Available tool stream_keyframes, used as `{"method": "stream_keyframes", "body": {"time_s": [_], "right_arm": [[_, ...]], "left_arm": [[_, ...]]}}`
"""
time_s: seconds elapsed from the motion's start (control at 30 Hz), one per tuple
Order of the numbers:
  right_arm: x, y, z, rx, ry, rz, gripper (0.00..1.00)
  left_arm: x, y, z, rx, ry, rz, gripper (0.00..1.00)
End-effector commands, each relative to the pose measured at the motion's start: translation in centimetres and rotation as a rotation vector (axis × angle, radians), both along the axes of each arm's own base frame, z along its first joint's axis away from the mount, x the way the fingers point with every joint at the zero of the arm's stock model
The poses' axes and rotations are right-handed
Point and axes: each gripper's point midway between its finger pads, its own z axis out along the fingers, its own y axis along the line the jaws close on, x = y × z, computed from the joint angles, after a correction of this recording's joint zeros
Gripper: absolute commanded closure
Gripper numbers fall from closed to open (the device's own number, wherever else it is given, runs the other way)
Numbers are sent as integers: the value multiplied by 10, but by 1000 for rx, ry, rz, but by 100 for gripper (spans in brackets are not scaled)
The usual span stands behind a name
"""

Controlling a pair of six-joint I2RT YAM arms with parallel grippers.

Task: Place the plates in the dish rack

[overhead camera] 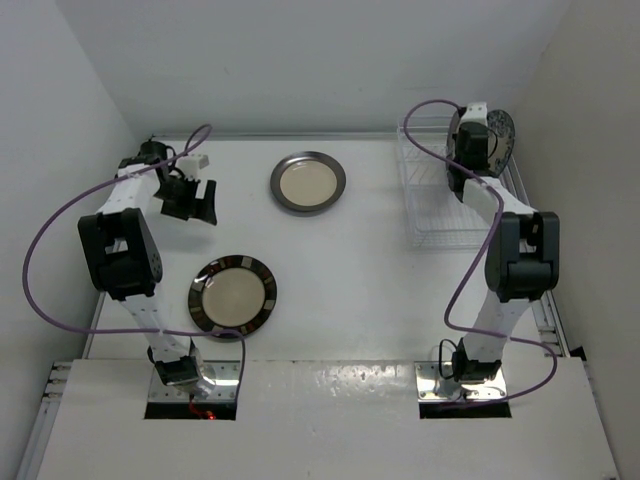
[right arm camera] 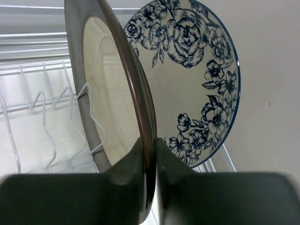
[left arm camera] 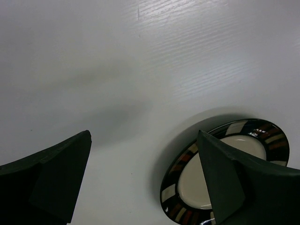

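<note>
The far rim of the dark-striped cream plate (overhead camera: 206, 275) (left arm camera: 171, 199) lies below and nearer my base, so my left gripper moves down and back onto it next.
My right gripper (right arm camera: 151, 150) is shut on the rim of a cream plate with a grey metallic rim (right arm camera: 108, 93) and holds it upright over the white wire dish rack (right arm camera: 42, 108), at its far end (overhead camera: 470, 150). The white-and-blue floral plate (right arm camera: 197, 70) stands upright just behind it in the rack (overhead camera: 503, 135). My left gripper (overhead camera: 195, 208) is open and empty above the table at the far left. The cream plate with the dark striped rim (overhead camera: 232, 296) lies flat near the left arm and shows beside my right finger in the left wrist view (left arm camera: 192, 187). A second grey-rimmed plate (overhead camera: 308, 183) lies flat at the far centre.
The dish rack (overhead camera: 440, 205) stands at the far right, close to the right wall. White walls close the table in on the left, right and back. Purple cables loop beside both arms.
</note>
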Motion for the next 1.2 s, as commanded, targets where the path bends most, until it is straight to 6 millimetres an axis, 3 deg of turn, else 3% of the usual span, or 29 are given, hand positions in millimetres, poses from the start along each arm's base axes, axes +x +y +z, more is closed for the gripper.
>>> {"method": "stream_keyframes", "body": {"time_s": [0.0, 0.07, 0.1, 0.2, 0.3, 0.33, 0.43, 0.5, 0.57, 0.6, 0.67, 0.7, 0.77, 0.8, 0.87, 0.9, 0.93, 0.97, 1.0, 1.07, 1.17], "right_arm": [[0, 2, 36, 37, -125, -24, 82], [-1, 3, 37, 44, -116, -26, 59], [-1, 2, 39, 49, -119, -30, 40], [-3, 3, 50, 56, -130, -33, 21], [-8, 2, 66, 68, -150, -49, 10], [-13, 2, 77, 71, -159, -48, 0], [-18, 6, 89, 80, -153, -26, 0], [-24, 12, 101, 91, -147, 9, 0], [-28, 19, 96, 108, -105, 53, 0], [-34, 21, 109, 111, -126, 65, 0], [-44, 30, 105, 130, -98, 115, 0], [-50, 34, 115, 134, -117, 130, 0], [-64, 39, 113, 167, -133, 139, 0], [-71, 42, 124, 173, -160, 151, 0], [-85, 47, 123, 177, -161, 174, 0], [-96, 47, 138, 172, -197, 183, 0], [-100, 47, 133, 159, -184, 185, 0], [-103, 59, 128, 159, -173, 212, 0], [-110, 58, 141, 127, -197, 220, 0], [-116, 60, 138, 121, -192, 221, 0], [-129, 57, 148, 110, -230, 214, 0]], "left_arm": [[14, -2, 32, 31, -114, -50, 0], [10, -2, 26, 40, -96, -84, 0], [7, -6, 19, 40, -74, -111, 0], [-14, -17, 0, 33, -1, -212, 0], [-38, -26, -18, 14, 64, -360, 0], [-48, -33, -26, -14, 90, -417, 0], [-76, -36, -37, -41, 128, -603, 0], [-82, -24, -46, 6, 158, -632, 0], [-83, -12, -60, 56, 207, -642, 0], [-79, -8, -64, 57, 204, -631, 0], [-78, -10, -70, 5, 223, -638, 0], [-84, -14, -69, -32, 242, -669, 0], [-89, -21, -73, -111, 258, -694, 1], [-99, -24, -73, -144, 277, -735, 1], [-110, -25, -81, -175, 314, -762, 7], [-115, -26, -86, -188, 332, -769, 9], [-125, -29, -90, -192, 355, -802, 12], [-130, -30, -94, -205, 375, -801, 21], [-134, -33, -98, -215, 388, -825, 24], [-139, -37, -102, -225, 408, -836, 28], [-146, -45, -107, -241, 426, -853, 39]]}}
